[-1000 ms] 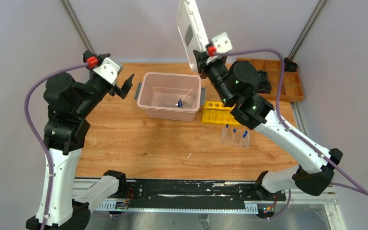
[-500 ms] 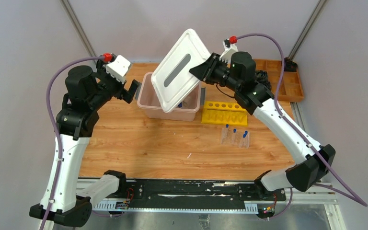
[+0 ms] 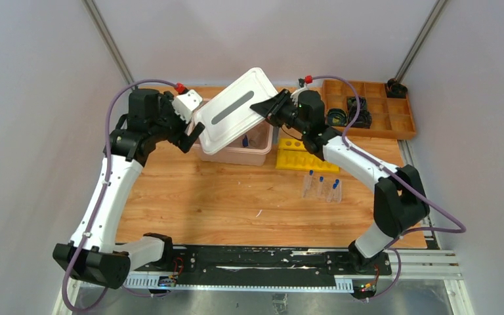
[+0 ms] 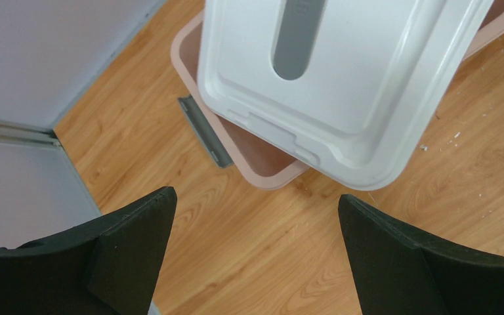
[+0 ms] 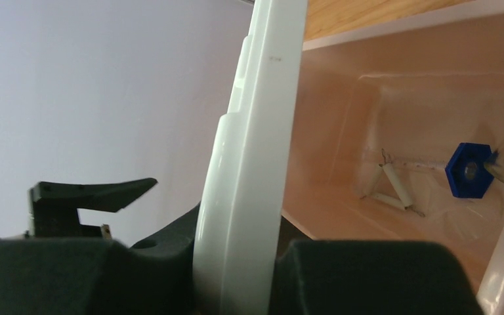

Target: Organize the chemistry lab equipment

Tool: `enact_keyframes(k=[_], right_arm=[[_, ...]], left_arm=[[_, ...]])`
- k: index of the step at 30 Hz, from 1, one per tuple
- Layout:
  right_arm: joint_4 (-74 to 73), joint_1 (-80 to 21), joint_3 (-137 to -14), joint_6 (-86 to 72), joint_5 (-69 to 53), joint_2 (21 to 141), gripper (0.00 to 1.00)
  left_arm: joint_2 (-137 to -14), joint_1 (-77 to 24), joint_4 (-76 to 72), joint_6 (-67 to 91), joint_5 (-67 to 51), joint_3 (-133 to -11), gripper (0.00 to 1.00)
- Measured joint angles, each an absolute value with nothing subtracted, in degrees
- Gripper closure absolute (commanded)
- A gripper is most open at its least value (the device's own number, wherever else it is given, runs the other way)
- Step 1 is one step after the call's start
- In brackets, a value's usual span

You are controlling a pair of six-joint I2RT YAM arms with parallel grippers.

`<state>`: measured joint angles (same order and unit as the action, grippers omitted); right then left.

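The lid hangs tilted, so my right gripper will next lower its held edge toward the pink bin's rim below and release.
A white lid (image 3: 233, 111) with a grey slot hangs tilted over the pink bin (image 3: 236, 157). My right gripper (image 3: 267, 107) is shut on the lid's right edge, and in the right wrist view the lid's rim (image 5: 256, 164) stands between the pads. The left gripper (image 3: 192, 136) is open and empty just left of the bin, high over the wood (image 4: 256, 195). From there the lid (image 4: 341, 85) covers most of the bin (image 4: 262, 178). A blue hexagonal part (image 5: 469, 170) lies inside the bin. The yellow tube rack (image 3: 300, 157) stands right of it. Four clear blue-capped tubes are on the wood in front of the yellow rack.
A brown wooden compartment tray (image 3: 394, 125) with black ring parts (image 3: 349, 115) sits at the back right. A grey latch (image 4: 203, 131) lies against the bin's left side. Grey walls close in behind and to the left.
The right arm has swung the lid down from upright to a tilt over the bin. The left arm has come down near the bin's left side.
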<state>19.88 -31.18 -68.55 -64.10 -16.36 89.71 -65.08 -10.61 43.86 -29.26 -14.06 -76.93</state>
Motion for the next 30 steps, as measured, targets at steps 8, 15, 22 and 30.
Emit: enact_keyframes(k=[8, 15, 22, 30], right_arm=[[31.0, -30.8, -66.1, -71.2, -16.3, 95.5, 1.0], [35.4, -30.7, -63.9, -73.7, -17.4, 96.9, 0.84], [32.3, -30.6, -64.2, -72.3, -19.0, 97.1, 0.64], [29.9, -30.6, -63.2, -70.8, -18.9, 96.1, 0.38]], left_arm=[[-69.5, -10.6, 43.4, -31.3, -14.3, -74.9, 0.0], [-69.3, -10.6, 41.0, -31.9, -13.7, -72.7, 0.0], [-69.3, -10.6, 36.9, -32.4, -12.3, -70.5, 0.01], [-73.1, -10.6, 31.4, -31.0, -10.0, -66.7, 0.02]])
